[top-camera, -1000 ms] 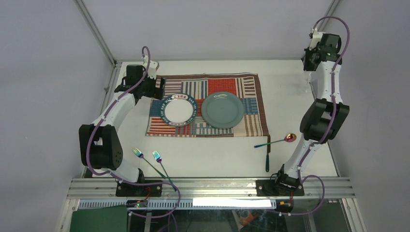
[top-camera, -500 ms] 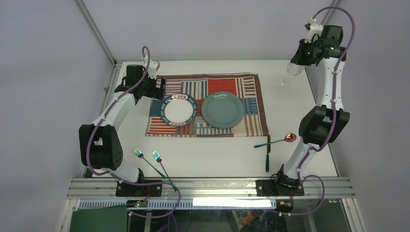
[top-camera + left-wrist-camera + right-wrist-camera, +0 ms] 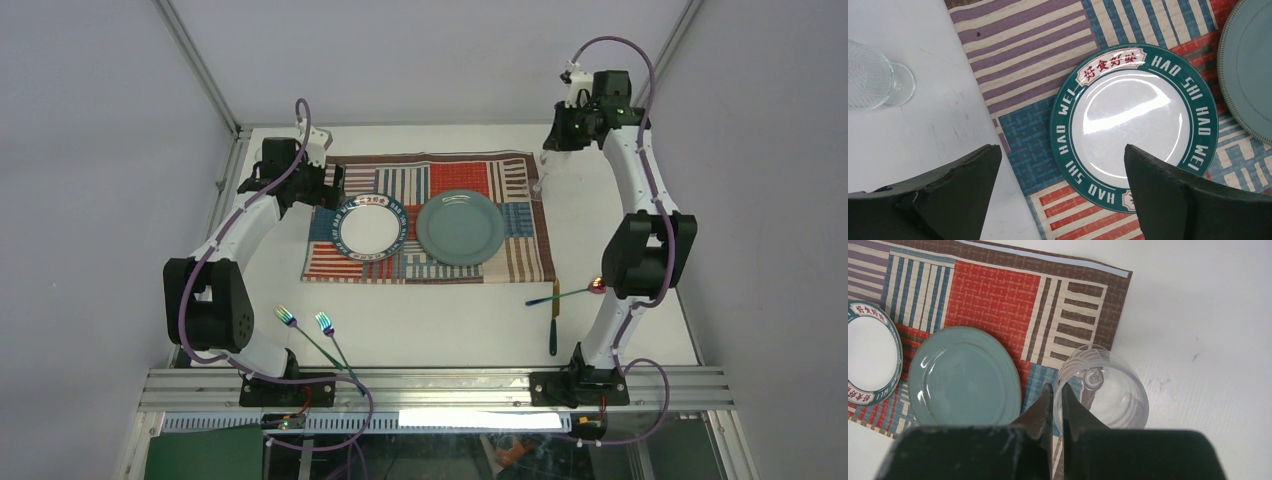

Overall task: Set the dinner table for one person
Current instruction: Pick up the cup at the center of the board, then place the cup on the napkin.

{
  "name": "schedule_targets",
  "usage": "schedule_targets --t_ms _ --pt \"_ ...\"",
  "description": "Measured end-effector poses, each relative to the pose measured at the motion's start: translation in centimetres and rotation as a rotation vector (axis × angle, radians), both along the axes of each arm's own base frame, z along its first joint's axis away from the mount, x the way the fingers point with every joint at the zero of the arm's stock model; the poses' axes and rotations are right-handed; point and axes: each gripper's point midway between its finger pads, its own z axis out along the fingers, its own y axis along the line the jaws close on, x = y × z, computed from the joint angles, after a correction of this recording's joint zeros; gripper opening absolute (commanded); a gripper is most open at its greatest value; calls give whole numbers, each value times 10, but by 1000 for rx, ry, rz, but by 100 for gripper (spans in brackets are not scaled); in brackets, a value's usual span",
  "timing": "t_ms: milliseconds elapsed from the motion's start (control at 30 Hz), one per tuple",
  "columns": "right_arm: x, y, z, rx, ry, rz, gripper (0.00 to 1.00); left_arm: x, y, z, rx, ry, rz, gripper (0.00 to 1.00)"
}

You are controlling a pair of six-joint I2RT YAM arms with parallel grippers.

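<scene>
The placemat stripes by the red patch (image 3: 493, 174) (image 3: 1039, 309) are below my right gripper, to its left in the top view. Next I should lower my right gripper toward them and release the glass.
My right gripper (image 3: 1057, 390) is shut on the rim of a clear stemmed glass (image 3: 1105, 390). It holds the glass (image 3: 540, 183) above the far right corner of the striped placemat (image 3: 460, 175), seen from its mouth down to the foot. My left gripper (image 3: 1060, 150) hangs open over the far-left rim of a white plate with a green lettered border (image 3: 1133, 125), with nothing between its fingers. A teal plate (image 3: 460, 227) lies to the right of the white plate (image 3: 368, 228). Both plates rest on the placemat, on the white dinner table (image 3: 450, 320).
A second clear glass (image 3: 870, 75) stands on the table left of the placemat. Two iridescent forks (image 3: 300, 330) lie near the left arm's base. A spoon (image 3: 575, 292) and a dark-handled knife (image 3: 553, 330) lie near the right arm. Aluminium rails edge the table.
The right arm has swung left from the far right corner, carrying the glass to the placemat's far right corner. The left arm has stayed still.
</scene>
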Motion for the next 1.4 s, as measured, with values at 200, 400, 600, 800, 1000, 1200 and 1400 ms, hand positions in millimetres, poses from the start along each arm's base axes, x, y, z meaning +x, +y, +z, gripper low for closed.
schedule_targets --t_ms 200,400,600,800,1000,1200,1400 --pt "6 23 -2 -17 -32 29 0 -2 0 -2 0 5 -1 99" --pt "8 45 -5 -27 -56 61 0 -2 0 0 -2 1 -1 99" --pt "11 69 -3 -46 -94 95 0 -2 0 0 -3 1 -3 99" --pt "13 94 3 -58 -135 130 0 -2 0 0 -3 1 -3 99" --pt "12 107 5 -65 -151 148 0 -2 -1 0 -3 0 -3 99" --pt "14 110 6 -69 -164 148 0 -2 0 0 -3 1 -3 99" --pt "23 107 8 -82 -195 131 0 -3 0 1 -3 -1 -3 99"
